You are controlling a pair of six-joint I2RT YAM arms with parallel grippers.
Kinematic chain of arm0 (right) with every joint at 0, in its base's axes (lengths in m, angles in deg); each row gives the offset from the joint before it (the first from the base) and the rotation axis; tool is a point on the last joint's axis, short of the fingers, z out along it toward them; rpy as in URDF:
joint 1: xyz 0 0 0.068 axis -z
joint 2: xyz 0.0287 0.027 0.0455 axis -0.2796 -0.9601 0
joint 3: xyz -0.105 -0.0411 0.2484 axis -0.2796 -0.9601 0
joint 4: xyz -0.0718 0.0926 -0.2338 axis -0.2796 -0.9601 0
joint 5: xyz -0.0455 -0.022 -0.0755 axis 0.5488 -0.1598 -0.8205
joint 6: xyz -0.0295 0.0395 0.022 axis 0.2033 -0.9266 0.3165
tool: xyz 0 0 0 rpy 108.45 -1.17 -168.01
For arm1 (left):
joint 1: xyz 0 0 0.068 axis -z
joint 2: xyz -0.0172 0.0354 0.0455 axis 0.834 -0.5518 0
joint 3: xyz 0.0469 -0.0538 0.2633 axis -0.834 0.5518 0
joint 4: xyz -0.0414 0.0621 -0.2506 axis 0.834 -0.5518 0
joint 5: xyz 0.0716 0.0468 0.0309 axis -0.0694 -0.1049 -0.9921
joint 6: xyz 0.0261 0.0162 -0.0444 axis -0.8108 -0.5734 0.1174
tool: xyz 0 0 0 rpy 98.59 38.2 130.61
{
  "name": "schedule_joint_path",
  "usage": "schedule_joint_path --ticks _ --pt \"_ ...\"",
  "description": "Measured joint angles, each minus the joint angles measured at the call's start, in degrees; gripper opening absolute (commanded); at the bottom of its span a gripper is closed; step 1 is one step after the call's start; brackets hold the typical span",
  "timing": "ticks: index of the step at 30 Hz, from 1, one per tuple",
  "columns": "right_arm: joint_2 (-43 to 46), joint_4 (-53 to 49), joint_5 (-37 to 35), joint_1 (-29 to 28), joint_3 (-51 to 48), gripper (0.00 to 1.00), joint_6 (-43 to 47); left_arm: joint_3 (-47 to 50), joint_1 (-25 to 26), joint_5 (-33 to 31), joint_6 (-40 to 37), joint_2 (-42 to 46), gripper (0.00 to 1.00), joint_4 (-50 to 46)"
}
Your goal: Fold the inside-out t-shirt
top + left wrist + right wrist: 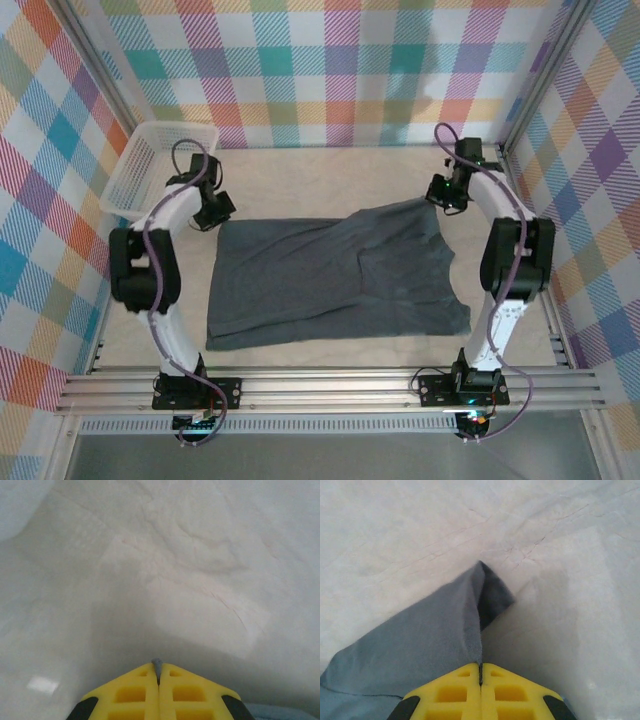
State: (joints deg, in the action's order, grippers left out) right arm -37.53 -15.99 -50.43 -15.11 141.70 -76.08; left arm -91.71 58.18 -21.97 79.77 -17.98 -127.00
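The fabric of the t-shirt is still spread open. My left gripper should next bring the pinched far corner back and release it onto the t-shirt's near half.
The dark slate-grey t-shirt [330,280] lies spread across the middle of the table in the top view. My left gripper [216,214] is at its far left corner, shut on the fabric; a tiny grey tip of the t-shirt [157,664] pokes out between the yellow fingers [135,692]. My right gripper [443,199] holds the far right corner a little above the table. In the right wrist view the t-shirt [420,645] hangs in a fold from the shut yellow fingers [510,692].
A white mesh basket [160,168] stands at the back left, close behind the left arm. The pale table covering [330,170] is bare behind the shirt. Checked walls enclose the table on three sides.
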Motion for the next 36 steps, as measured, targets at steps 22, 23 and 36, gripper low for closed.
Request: schedule_joint_path --ticks 22,23,36 --pt "25.6 3.2 -1.9 4.7 -26.1 0.0 -10.6 27.3 -0.9 -5.0 5.3 28.8 0.0 -2.0" --pt "26.7 3.3 -2.0 4.7 -28.2 0.0 -11.2 28.8 -0.9 -5.1 5.8 29.7 0.0 -2.0" --pt "29.8 1.9 0.2 5.1 -40.9 0.45 -14.6 35.3 -1.5 -4.3 8.5 25.4 0.52 -0.3"
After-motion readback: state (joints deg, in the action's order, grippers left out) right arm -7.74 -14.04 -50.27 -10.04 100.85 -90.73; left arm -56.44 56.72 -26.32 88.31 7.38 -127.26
